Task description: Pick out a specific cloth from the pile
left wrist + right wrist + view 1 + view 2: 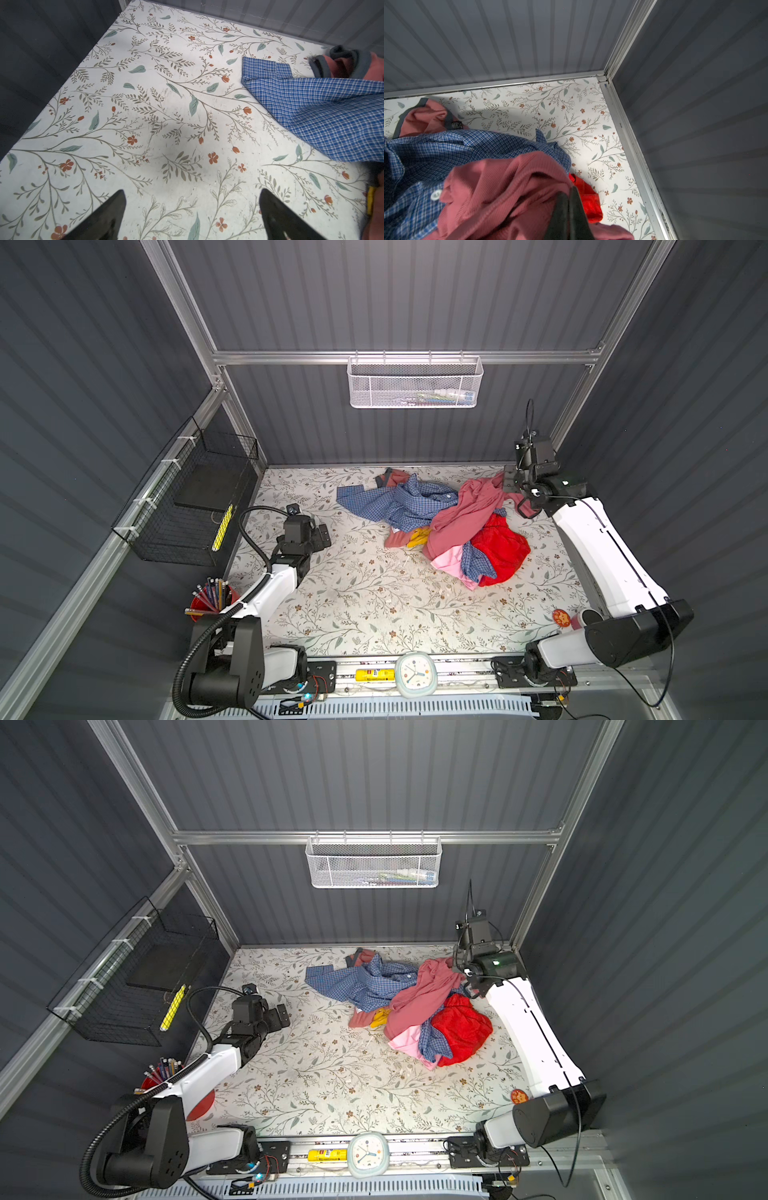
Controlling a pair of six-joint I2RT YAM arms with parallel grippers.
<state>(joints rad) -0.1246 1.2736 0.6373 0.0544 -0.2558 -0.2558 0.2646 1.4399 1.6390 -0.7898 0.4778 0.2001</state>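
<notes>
The right gripper draws back and down toward the tabletop by the pale pink piece next. It releases the salmon-pink cloth's end above there, since that spot lies bare.
The pile (pixel 440 526) lies at the back right of the table: a blue checked shirt (pixel 399 502), a bright red cloth (pixel 503 551), pale pink and yellow pieces. The cloth (pixel 469 510) (pixel 424 994), a dusty salmon-pink knit, drapes over the top of the pile. One end of it is drawn up towards the back right corner. My right gripper (pixel 508 481) (pixel 460 968) (pixel 569 193) is shut on that end of the cloth (pixel 500 187). My left gripper (pixel 322 535) (pixel 280 1017) (pixel 192 193) hangs open over bare table, left of the shirt's sleeve (pixel 311 108), holding nothing.
A small salmon piece with grey trim (pixel 392 477) lies behind the shirt. A white mesh basket (pixel 415 383) hangs on the back wall and a black wire basket (pixel 187 497) on the left wall. A red cup of pencils (pixel 208 601) and a clock (pixel 415 674) stand at the front.
</notes>
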